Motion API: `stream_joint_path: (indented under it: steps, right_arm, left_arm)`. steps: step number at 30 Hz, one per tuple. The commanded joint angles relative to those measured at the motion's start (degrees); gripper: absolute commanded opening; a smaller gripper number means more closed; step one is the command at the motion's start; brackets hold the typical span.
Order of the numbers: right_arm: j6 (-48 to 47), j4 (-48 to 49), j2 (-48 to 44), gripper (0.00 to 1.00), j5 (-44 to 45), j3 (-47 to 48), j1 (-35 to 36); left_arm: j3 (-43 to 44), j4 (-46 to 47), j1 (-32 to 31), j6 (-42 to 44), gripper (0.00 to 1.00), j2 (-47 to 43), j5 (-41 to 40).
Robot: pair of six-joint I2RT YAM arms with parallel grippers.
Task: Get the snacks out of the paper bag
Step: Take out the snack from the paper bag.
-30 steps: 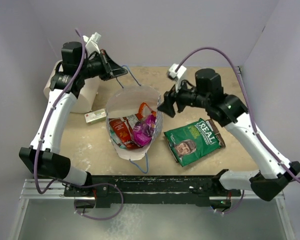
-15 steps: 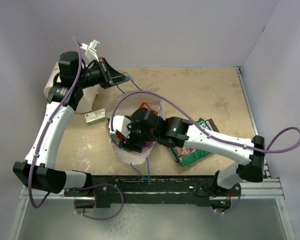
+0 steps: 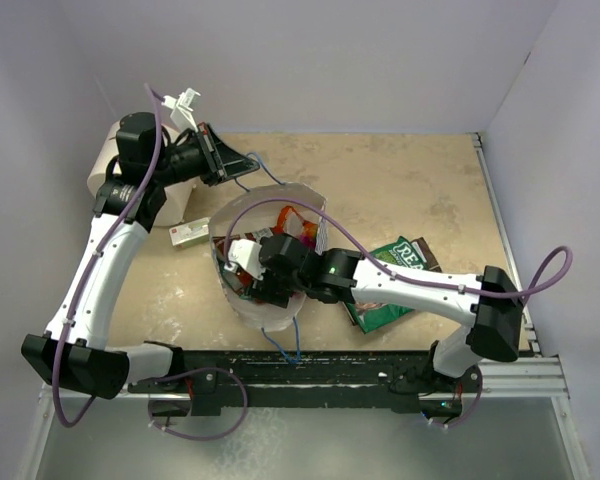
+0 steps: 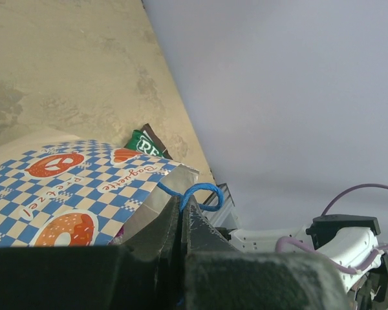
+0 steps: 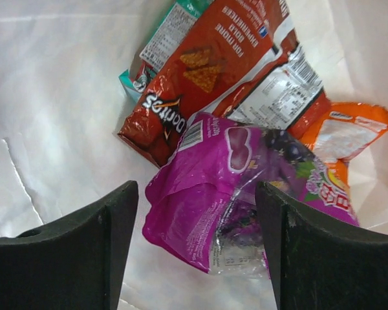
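Note:
I need to lower my right gripper slightly next onto the magenta-purple packet [image 5: 246, 181], onto its middle [image 5: 211, 197], and close the fingers across it, because it lies uncovered between my open fingers.
The paper bag [image 3: 242, 212] lies open on the table, its mouth facing the camera. My left gripper [image 3: 232, 160] is shut on the bag's blue cord handle [image 4: 198, 192] and holds it up at the far rim. My right gripper [image 5: 199, 258] is open inside the bag, its fingers on either side of the magenta-purple packet [image 5: 246, 181] without touching it. A red-orange packet [image 5: 204, 71], an orange packet [image 5: 349, 132] and a light teal packet [image 5: 160, 46] lie behind it. A green packet [image 3: 408, 252] lies on the table right of the bag, partly under my right arm.
A big white cylinder [image 3: 108, 165] stands at the back left. A small flat whitish box [image 3: 192, 233] lies left of the bag. Walls close in the table on the left, back and right.
My right arm has swung left from above the green packet and reached down into the bag. My left gripper has kept hold of the handle and shifted slightly.

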Motion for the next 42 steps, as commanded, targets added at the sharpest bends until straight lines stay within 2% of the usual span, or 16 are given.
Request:
stream_joint_path:
  steps: [1, 7, 11, 14, 21, 26, 37, 42]
  right_arm:
    - [3.7, 6.7, -0.8, 0.77, 1.3, -3.0, 0.0]
    - [5.6, 6.9, 2.1, 0.78, 5.1, -5.5, 0.0]
    - [4.6, 8.4, 3.7, 0.69, 6.6, -5.9, 0.0]
    - [3.9, 10.3, 4.1, 0.59, 7.8, -6.2, 0.0]
    - [3.0, 10.7, 4.3, 0.2, 7.3, -5.2, 0.0]
    - [2.8, 8.5, 1.8, 0.0, 5.9, -2.8, 0.0]
    - [2.6, 10.2, -6.0, 0.0, 8.1, 5.0, 0.0]
    - [3.7, 10.6, -10.4, 0.0, 6.5, 7.9, 0.0]
  left_arm:
    - [0.2, 3.5, -0.3, -1.1, 0.0, -2.1, 1.6]
    - [0.1, 3.6, -0.3, -1.4, 0.0, -2.0, 2.0]
    - [0.1, 3.4, -0.3, -1.3, 0.0, -1.8, 2.0]
    - [0.1, 3.4, -0.3, -1.6, 0.0, -1.7, 2.0]
    - [0.4, 2.6, -0.3, -1.1, 0.0, -1.3, 1.7]
    - [1.4, 1.7, -0.3, -0.2, 0.0, -0.8, 1.0]
    - [2.9, 0.9, -0.3, 0.2, 0.0, 0.2, 0.4]
    - [3.2, 0.8, -0.3, 0.3, 0.0, 0.4, -0.5]
